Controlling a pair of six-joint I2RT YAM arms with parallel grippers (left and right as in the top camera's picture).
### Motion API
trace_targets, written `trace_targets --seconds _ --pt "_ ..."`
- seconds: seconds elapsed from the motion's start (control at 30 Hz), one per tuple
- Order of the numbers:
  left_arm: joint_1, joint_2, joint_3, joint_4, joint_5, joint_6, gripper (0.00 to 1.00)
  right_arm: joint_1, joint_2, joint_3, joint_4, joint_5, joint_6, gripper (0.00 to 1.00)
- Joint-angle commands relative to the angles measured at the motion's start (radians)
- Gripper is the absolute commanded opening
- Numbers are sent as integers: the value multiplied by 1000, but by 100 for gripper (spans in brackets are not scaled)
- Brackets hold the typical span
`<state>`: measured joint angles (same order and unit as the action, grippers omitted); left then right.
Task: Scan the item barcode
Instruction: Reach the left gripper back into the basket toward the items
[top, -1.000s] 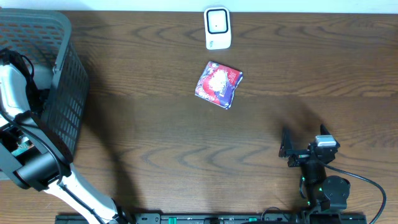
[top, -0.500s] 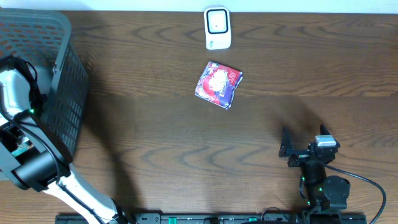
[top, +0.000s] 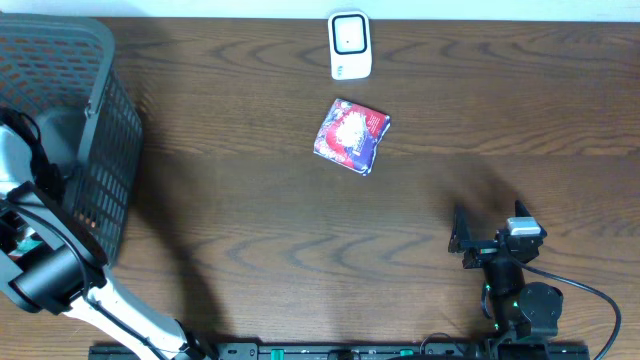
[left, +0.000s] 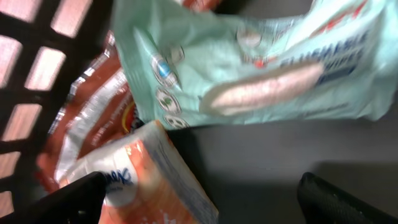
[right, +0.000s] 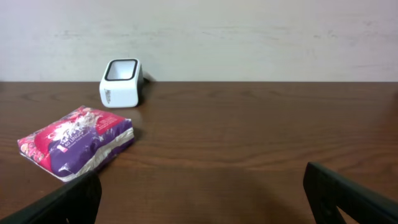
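Observation:
My left gripper will next move down a little onto the orange tissue pack and close across it, because the pack is already between my open fingers.
The white barcode scanner stands at the table's far edge, also in the right wrist view as the scanner. A red and purple packet lies flat just in front of it, seen again as the packet. My left arm reaches into the grey basket. Inside, my left gripper is open above an orange tissue pack, with a mint-green wipes pack beyond. My right gripper is open and empty over bare table, well short of the packet, and shows overhead as the right gripper.
A red-orange bag lies against the basket's lattice wall. The dark basket floor shows to the right of the tissue pack. Brown wooden table stretches between basket and right arm.
My left arm has shifted a little lower and to the left inside the basket. The right arm, packet and scanner have not moved.

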<state>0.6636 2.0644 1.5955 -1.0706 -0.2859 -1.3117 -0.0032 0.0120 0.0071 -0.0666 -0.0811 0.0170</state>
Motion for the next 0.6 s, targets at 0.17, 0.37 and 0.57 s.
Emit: trace_targets --seconds 0.17,0.37,0.57 --pt "-17 7 -74 60 50 2 98 5 -6 -2 -4 4 -3 99" --pt "-17 7 -86 72 50 11 71 5 -6 -2 -4 4 -3 99" --pt "-16 3 -84 86 50 52 19 5 -6 -2 -4 4 -3 99"
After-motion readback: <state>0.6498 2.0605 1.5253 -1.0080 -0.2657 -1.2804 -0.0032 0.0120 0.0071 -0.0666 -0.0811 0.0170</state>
